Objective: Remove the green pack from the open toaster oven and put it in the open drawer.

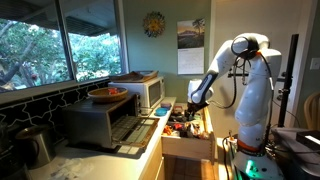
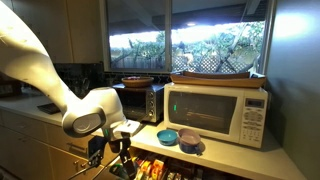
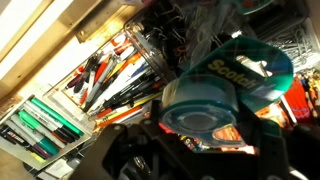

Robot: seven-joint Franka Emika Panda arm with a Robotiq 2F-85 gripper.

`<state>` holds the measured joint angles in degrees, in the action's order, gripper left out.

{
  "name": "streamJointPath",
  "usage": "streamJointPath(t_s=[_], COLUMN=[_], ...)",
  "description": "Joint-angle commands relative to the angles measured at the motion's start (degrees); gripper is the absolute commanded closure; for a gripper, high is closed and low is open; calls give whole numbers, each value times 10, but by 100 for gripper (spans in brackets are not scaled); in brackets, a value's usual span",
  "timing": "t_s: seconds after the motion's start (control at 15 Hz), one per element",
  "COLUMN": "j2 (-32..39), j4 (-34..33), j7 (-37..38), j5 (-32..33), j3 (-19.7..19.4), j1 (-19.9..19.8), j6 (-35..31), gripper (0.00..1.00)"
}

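Observation:
My gripper moves down and outward into the open drawer (image 1: 186, 145) below it and releases the green pack next, since the pack still hangs above the pens.
My gripper (image 3: 200, 145) is shut on the green pack (image 3: 225, 80), a green-teal plastic pack with a Scotch label, which fills the middle of the wrist view. In both exterior views the gripper (image 1: 196, 103) (image 2: 122, 152) hangs over the open drawer (image 1: 186, 145) (image 2: 150, 172), whose pens and small colourful things (image 3: 100, 80) lie below the pack. The dark toaster oven (image 1: 98, 120) (image 2: 140, 102) stands on the counter with its door dropped open (image 1: 140, 133). I cannot see inside it.
A white microwave (image 2: 215, 112) (image 1: 147, 92) stands beside the oven, with a basket on top. A bowl (image 1: 108, 94) sits on the oven. A blue bowl (image 2: 168, 136) and a dark bowl (image 2: 189, 139) rest on the counter. A metal kettle (image 1: 35, 143) stands at the near counter end.

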<state>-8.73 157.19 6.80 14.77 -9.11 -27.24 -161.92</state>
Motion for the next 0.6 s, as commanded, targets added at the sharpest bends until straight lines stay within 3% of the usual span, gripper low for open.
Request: streamJointPath(t_s=[0.0,0.2,0.4,0.53], j2=[61,109,160,191], j4=[-40,-71,-100,-116], j7=[104,215,293,316], j5=[56,134,166,147], j3=[10,2,-36,-60], j1=[5,18,58,87], j6=[-8,14,48,64], gripper=[53,53,53,53])
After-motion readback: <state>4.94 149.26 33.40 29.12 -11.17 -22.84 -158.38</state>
